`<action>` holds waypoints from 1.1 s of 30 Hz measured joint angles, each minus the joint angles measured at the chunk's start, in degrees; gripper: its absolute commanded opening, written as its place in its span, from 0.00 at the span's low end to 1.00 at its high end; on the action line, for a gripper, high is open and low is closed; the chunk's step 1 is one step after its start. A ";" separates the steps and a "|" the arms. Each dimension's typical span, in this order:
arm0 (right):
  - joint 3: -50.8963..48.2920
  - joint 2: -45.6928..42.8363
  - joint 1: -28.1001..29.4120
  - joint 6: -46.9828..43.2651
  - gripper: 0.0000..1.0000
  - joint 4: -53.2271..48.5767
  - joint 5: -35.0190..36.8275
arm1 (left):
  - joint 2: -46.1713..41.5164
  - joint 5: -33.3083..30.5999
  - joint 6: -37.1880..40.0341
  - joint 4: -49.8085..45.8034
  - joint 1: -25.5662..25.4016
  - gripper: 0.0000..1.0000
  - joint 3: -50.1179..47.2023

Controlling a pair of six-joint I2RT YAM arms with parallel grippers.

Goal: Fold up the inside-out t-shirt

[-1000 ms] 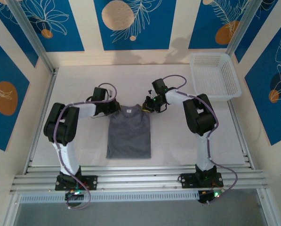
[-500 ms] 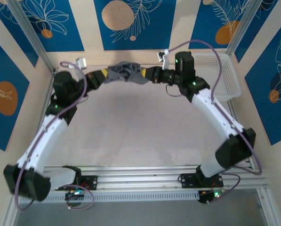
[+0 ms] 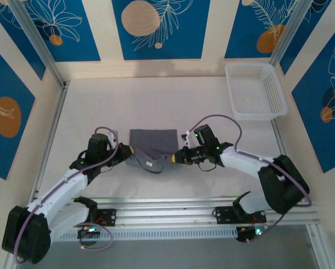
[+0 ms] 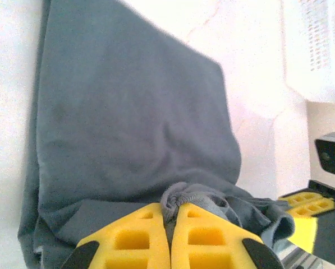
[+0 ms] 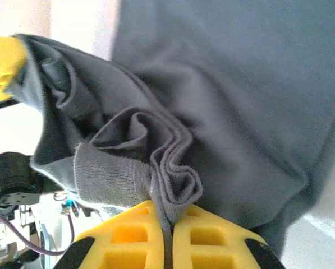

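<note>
The left gripper should next carry the pinched near edge outward over the t-shirt's far edge [image 3: 134,131], then lower and release it, since the far edge lies flat and uncovered outward of the gripper.
The dark grey inside-out t-shirt [image 3: 152,143] lies in the middle of the table, its far part flat and its near edge bunched and lifted between both grippers. My left gripper [image 3: 129,151] is shut on the shirt's near left edge; in the left wrist view a wad of cloth [image 4: 178,197] sits pinched between the yellow fingers [image 4: 140,235]. My right gripper [image 3: 174,158] is shut on the near right edge; in the right wrist view folded layers of the t-shirt [image 5: 175,185] run down between its yellow fingers [image 5: 212,238]. The grippers face each other, a short span apart.
A white basket [image 3: 255,89] stands at the far right corner of the white table [image 3: 100,106]. Aluminium rails [image 3: 167,210] run along the near edge by the arm bases. Blue patterned walls enclose the table on three sides.
Half a second ago both arms held the bunched shirt high at the far wall; now they are low and near, with the shirt's far part laid flat on the table.
</note>
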 measured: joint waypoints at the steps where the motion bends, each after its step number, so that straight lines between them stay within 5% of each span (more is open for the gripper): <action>1: 0.90 -1.79 -0.11 0.00 0.00 -0.24 1.31 | -0.04 -0.81 0.33 0.00 0.00 0.00 0.70; 7: 10.43 -0.46 -4.09 -0.28 0.00 -1.53 7.78 | 5.75 -10.12 3.43 0.07 0.00 0.00 6.45; 19: 28.52 27.47 -10.62 -5.09 0.01 -2.16 7.34 | 40.19 -20.83 14.32 6.58 0.07 0.00 25.64; 22: 32.28 33.42 -11.26 -6.01 0.16 -2.89 6.88 | 44.57 -21.73 14.32 7.32 0.07 0.00 25.88; 27: 33.88 37.22 -11.61 -5.33 0.71 -4.04 8.72 | 46.45 -22.73 14.34 7.32 0.09 0.47 26.93; 33: 28.98 25.05 -12.81 -3.93 0.74 -5.60 12.57 | 38.12 -24.06 14.32 4.11 0.33 0.56 27.56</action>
